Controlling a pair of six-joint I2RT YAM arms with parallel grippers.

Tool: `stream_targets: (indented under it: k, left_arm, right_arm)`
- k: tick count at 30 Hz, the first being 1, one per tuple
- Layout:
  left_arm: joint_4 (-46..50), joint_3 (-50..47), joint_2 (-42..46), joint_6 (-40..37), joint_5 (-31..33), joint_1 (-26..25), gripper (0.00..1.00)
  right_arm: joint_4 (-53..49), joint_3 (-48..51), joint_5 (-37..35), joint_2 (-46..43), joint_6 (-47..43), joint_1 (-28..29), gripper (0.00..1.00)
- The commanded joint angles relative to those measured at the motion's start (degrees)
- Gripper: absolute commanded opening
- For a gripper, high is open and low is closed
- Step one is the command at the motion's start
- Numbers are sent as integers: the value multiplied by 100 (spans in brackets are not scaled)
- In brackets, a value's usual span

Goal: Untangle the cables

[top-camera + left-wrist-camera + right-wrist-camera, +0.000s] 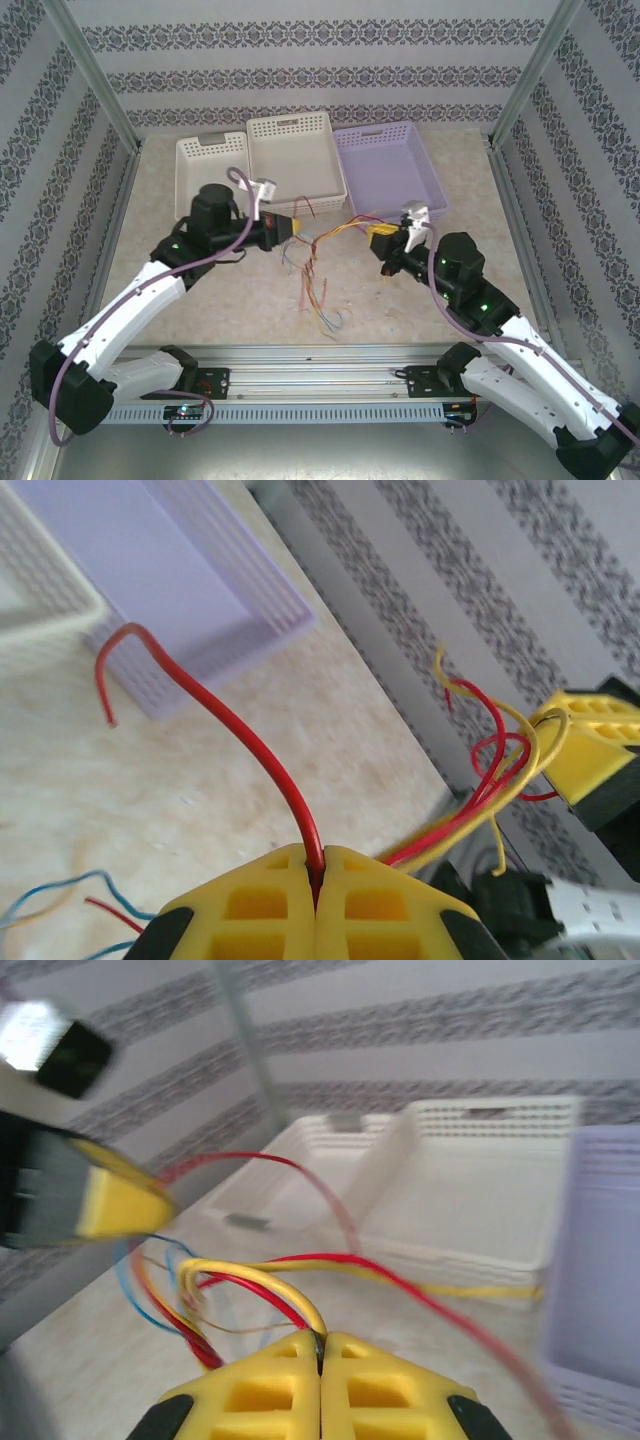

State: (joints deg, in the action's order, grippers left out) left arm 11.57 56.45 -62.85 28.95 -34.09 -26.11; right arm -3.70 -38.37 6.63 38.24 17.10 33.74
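The right gripper pulls away from the other next, over the tabletop by the purple basket's corner [456, 222], and releases the red cable, as cables tangle between both grippers.
The cables are thin red, yellow and blue wires. In the top view they stretch in a tangle [335, 235] between my two grippers, and loose ends [318, 295] trail onto the table. My left gripper [297, 228] is shut on a red cable [230, 725], pinched between the yellow fingertips [318, 852]; its free end curls up to the left. My right gripper [378, 238] is shut on a yellow cable [255, 1275] at its fingertips [320, 1338], with a red cable [250, 1295] running in beside it. Each wrist view shows the other gripper's yellow fingers [590, 740] [115, 1205] close by.
Three baskets stand side by side at the back of the table: a cream one [183, 170], a white one [288, 120] and a purple one [385, 130]. Metal frame posts [95, 80] and patterned walls enclose the table. A rail [320, 355] runs along the near edge.
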Motion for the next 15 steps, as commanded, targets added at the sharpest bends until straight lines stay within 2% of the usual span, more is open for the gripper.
stream_targets:
  k: [1,7,15]
  left_arm:
    - [963,281,260,-386,151,518,0]
    - [1537,450,502,-607,407,879,0]
    - [2396,889,634,-904,929,1066,0]
  right_arm:
    - [-287,277,-1066,-294,534,-557,0]
    - [-946,466,-1000,-466,1195,-1639,0]
    - [-1572,488,-854,-721,1458,-2437,0]
